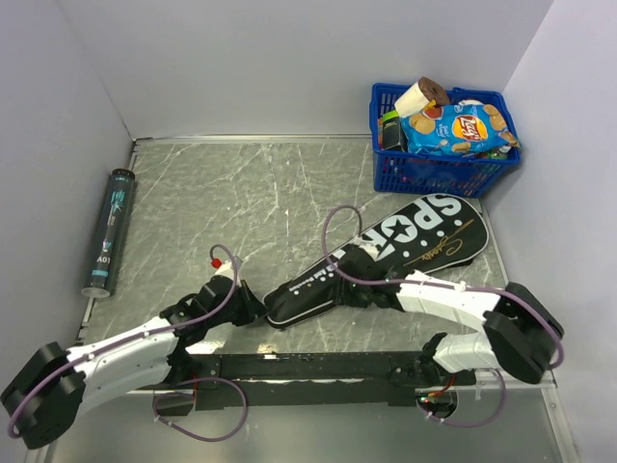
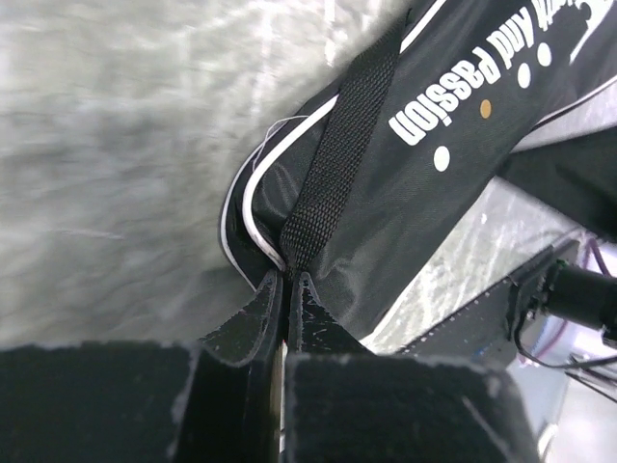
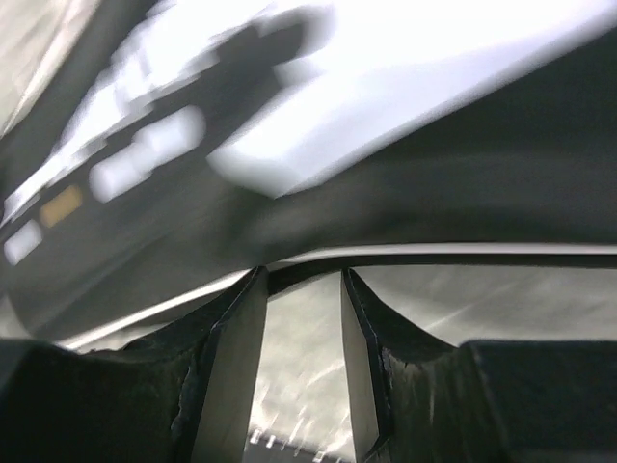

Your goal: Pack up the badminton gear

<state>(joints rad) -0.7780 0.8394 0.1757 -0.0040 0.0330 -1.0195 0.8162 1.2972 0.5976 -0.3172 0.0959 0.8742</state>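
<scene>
My left gripper will next stay at the cover's narrow handle end (image 2: 307, 236) and open its fingers to let go of the webbing strap (image 2: 337, 164), since the cover lies on the table.
The black racket-shaped "SPORT" cover (image 1: 405, 246) lies slanted across the middle of the table, its narrow handle end nearest me. At that end my left gripper (image 1: 253, 307) is shut on the cover's black webbing strap (image 2: 337, 164); the left wrist view shows my left gripper (image 2: 289, 278) pinching the strap against the cover (image 2: 434, 193). My right gripper (image 1: 359, 283) sits at the cover's near long edge. In the right wrist view my right gripper (image 3: 301, 275) stands open, its tips against the blurred cover (image 3: 405, 203), with bare table showing through the gap. The long black tube (image 1: 108, 231) lies by the left wall.
A blue plastic basket (image 1: 424, 174) of snack packets stands in the back right corner, close to the cover's wide end. Walls close in the table (image 1: 241, 193) on the left, back and right. A black rail (image 1: 308, 365) runs between the arm bases.
</scene>
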